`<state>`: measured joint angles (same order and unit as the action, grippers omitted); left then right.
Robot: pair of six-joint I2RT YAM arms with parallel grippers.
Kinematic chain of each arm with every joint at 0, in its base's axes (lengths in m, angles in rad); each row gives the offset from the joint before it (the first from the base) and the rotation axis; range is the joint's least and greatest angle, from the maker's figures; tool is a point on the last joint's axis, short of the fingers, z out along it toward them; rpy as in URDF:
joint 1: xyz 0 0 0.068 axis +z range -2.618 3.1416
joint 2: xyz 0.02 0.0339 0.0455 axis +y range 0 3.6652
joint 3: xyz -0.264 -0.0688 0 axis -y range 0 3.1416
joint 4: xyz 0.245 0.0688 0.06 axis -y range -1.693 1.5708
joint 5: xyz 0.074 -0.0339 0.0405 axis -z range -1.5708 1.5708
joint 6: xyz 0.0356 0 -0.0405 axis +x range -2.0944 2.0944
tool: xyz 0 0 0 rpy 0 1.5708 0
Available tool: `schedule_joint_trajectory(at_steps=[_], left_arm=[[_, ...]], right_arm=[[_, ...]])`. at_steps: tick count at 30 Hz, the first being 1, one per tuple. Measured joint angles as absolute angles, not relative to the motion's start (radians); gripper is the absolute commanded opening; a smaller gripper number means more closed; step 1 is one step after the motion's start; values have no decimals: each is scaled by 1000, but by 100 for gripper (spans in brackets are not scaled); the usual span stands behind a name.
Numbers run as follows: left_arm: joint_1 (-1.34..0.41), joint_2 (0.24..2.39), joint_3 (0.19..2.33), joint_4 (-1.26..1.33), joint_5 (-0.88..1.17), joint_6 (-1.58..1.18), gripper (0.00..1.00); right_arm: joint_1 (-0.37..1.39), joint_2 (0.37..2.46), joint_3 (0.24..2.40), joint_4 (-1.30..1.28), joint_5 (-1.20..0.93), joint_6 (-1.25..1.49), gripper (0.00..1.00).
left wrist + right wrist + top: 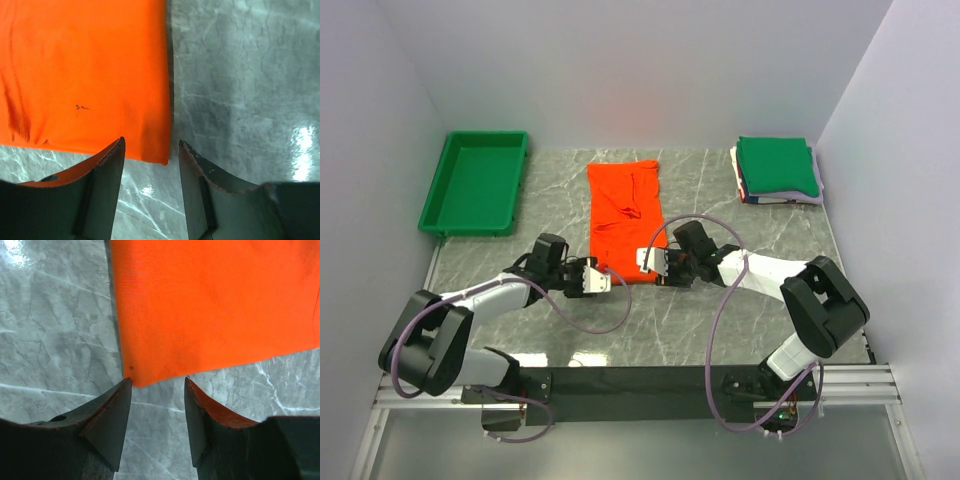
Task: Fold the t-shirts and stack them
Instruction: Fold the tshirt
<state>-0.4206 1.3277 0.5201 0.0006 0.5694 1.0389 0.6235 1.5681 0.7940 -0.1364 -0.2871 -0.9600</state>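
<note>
Because the shirt's near corner (pixel 159 154) sits between the gripper's open fingers, I will lower my left gripper, edging it toward the shirt, and close on that corner.
The orange-red t-shirt (pixel 626 215) lies flat in the middle of the table as a long, narrow fold. My left gripper (pixel 609 280) is open and empty at the shirt's near left corner. In the left wrist view the shirt (pixel 85 75) ends in a corner just ahead of the gripper (pixel 151 142), between the jaws. My right gripper (pixel 649 263) is open and empty at the near right corner. In the right wrist view the shirt (pixel 210 305) has its corner just ahead of the gripper (pixel 157 381). A stack of folded shirts (pixel 777 170), green on top, sits at the back right.
A rigid green plastic tray (pixel 475 183) stands at the back left. White walls close in the grey marble table (pixel 720 320) on the left, back and right. Purple cables loop from both arms over the table's near part.
</note>
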Motion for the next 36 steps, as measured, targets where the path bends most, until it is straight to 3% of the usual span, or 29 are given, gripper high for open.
schedule_joint_trajectory(at_steps=[8,17,20,21,23,30,36], left_arm=[[-431,1391,522,-1,539,1126,48],[-436,1467,582,0,499,1166,23],[-436,1484,595,-3,495,1165,13],[-436,1485,597,-4,495,1165,11],[-436,1485,597,-7,495,1164,4],[-437,1449,606,-64,514,1147,1],[-447,1309,614,-168,556,1104,1]], right_arm=[[642,1571,793,-143,-289,-1024,54],[655,1603,802,-147,-289,-1058,53],[657,1613,814,-158,-289,-1068,38],[657,1620,820,-164,-288,-1069,18],[658,1640,841,-179,-285,-1067,0],[654,1650,879,-235,-281,-1024,0],[659,1526,878,-341,-316,-976,0]])
